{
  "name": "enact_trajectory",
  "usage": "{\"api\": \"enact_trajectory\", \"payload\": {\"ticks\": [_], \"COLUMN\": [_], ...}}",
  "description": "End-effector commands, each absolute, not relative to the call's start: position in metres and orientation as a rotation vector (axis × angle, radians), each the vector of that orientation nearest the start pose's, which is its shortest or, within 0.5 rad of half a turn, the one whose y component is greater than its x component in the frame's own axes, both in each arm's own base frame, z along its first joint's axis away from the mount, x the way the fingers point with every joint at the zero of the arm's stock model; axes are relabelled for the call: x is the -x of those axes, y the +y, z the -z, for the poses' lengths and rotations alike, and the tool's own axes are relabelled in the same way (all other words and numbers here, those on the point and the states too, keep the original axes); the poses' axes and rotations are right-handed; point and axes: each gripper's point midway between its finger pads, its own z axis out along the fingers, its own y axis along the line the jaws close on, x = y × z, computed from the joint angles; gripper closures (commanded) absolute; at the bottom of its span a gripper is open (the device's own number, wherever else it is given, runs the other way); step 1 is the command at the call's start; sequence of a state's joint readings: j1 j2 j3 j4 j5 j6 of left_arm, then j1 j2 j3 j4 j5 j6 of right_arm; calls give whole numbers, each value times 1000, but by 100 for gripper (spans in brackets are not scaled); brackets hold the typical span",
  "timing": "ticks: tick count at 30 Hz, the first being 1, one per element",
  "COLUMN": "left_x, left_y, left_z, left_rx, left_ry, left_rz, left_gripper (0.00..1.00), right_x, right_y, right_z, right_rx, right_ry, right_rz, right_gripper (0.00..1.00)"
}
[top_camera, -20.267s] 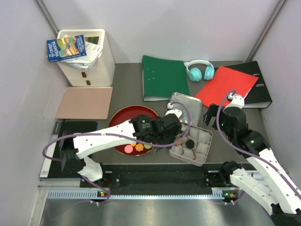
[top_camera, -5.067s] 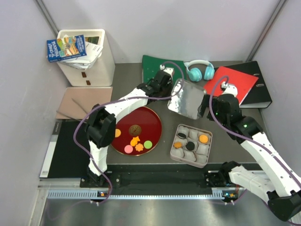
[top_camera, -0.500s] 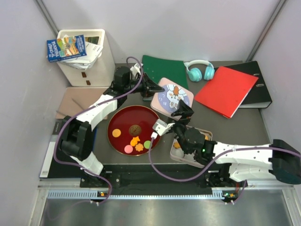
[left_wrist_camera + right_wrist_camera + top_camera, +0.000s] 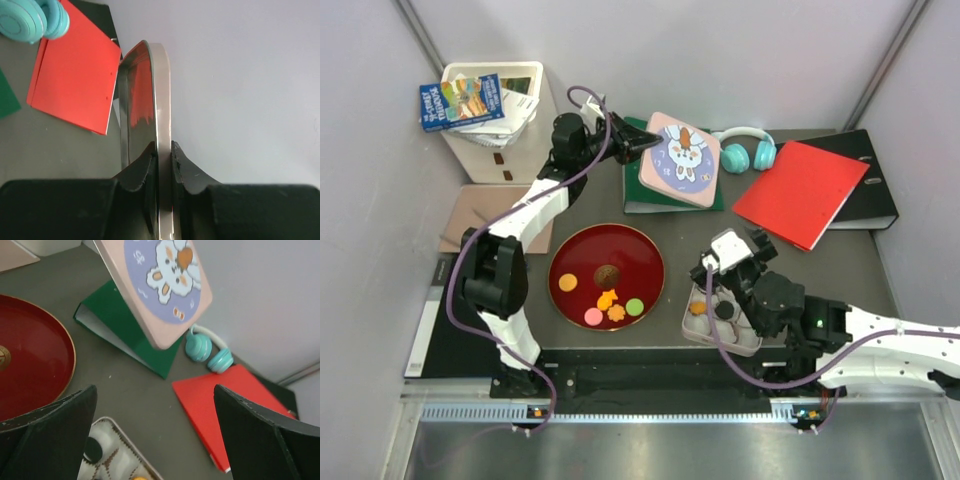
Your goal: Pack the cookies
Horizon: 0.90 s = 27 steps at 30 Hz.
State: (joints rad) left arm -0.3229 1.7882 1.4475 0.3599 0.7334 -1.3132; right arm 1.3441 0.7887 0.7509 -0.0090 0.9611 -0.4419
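The cookies inside lie uncovered, so the left gripper should carry the pink tin lid back and down onto the open tin (image 4: 692,330) and let go of it there.
My left gripper (image 4: 642,148) (image 4: 164,155) is shut on the rim of a pink tin lid with a rabbit picture (image 4: 685,160) (image 4: 161,90) (image 4: 165,285), held tilted in the air above the green folder. The cookies (image 4: 607,298) lie on a red plate (image 4: 645,262) (image 4: 35,390): a brown one, orange ones, a pink and a green. The open tin (image 4: 692,330) (image 4: 117,447) holds an orange cookie (image 4: 697,308) and black ones (image 4: 724,310) (image 4: 92,450). My right gripper (image 4: 730,262) (image 4: 155,435) hangs open and empty over the tin's far edge.
A green folder (image 4: 660,190) (image 4: 135,325), teal headphones (image 4: 745,150) (image 4: 207,352) and a red folder (image 4: 800,190) (image 4: 75,85) (image 4: 225,405) lie at the back. A white bin with a book (image 4: 505,120) and a tan pad (image 4: 500,215) are at the back left.
The left arm has carried the lid up and toward the back, over the green folder. The right gripper has drawn away from the lid to above the tin, jaws open.
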Motion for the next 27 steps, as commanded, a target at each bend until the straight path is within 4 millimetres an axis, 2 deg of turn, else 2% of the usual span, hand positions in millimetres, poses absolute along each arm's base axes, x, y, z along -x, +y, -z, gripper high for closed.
{"api": "enact_trajectory", "payload": {"ticks": [1, 2, 3, 5, 6, 7, 8, 9, 10, 11, 12, 13, 14, 16, 18, 20, 21, 23, 24, 27], "left_x": [-435, -433, -429, -414, -406, -398, -384, -372, -363, -349, -336, -328, -316, -296, -277, -264, -256, -251, -246, -240], "left_y": [-298, -298, -299, -298, -299, -299, -297, -301, -302, -301, -304, -305, -304, -308, -314, -317, -319, -321, -321, -322], "left_z": [-385, -385, -382, -384, -369, -365, -369, -348, -342, -345, -327, -323, -328, -319, -319, -315, -307, -303, -290, -274], "left_rx": [151, 145, 138, 95, 100, 88, 41, 54, 41, -17, -15, -37, -91, -126, -202, -253, -265, -270, -258, -229], "left_ry": [1721, 1728, 1738, 1745, 1782, 1793, 1786, 1857, 1881, 1872, 1944, 1960, 1946, 1991, 1994, 2008, 2027, 2014, 2034, 2035], "left_rz": [1793, 1788, 1786, 1782, 1780, 1774, 1752, 1742, 1728, 1696, 1684, 1670, 1644, 1634, 1629, 1629, 1636, 1646, 1657, 1702], "left_gripper": [100, 100, 100, 100, 100, 100, 100, 100, 100, 100, 100, 100, 100, 100, 100, 100, 100, 100, 100, 100], "right_x": [-201, -202, -204, -219, -222, -232, -235, -239, -242, -253, -258, -263, -267, -275, -288, -294, -297, -300, -300, -302], "right_y": [164, 161, 146, 124, 115, 105, 105, 105, 120, 110, 111, 115, 119, 127, 128, 133, 130, 130, 128, 116], "right_z": [-303, -303, -313, -305, -311, -312, -315, -320, -315, -317, -324, -326, -330, -334, -317, -316, -301, -299, -288, -276], "right_rx": [448, 303, 192, -39, -122, -197, -267, -301, -285, -394, -417, -416, -438, -444, -531, -586, -628, -672, -695, -767], "right_ry": [1587, 1635, 1658, 1749, 1750, 1767, 1769, 1771, 1830, 1826, 1801, 1796, 1784, 1786, 1817, 1787, 1799, 1772, 1780, 1763], "right_rz": [6, -116, -199, -334, -390, -445, -529, -590, -709, -749, -768, -788, -824, -888, -933, -1045, -1057, -1119, -1123, -1122], "right_gripper": [1, 1, 1, 1, 1, 1, 1, 1, 1, 1, 1, 1, 1, 1, 1, 1, 1, 1, 1, 1]}}
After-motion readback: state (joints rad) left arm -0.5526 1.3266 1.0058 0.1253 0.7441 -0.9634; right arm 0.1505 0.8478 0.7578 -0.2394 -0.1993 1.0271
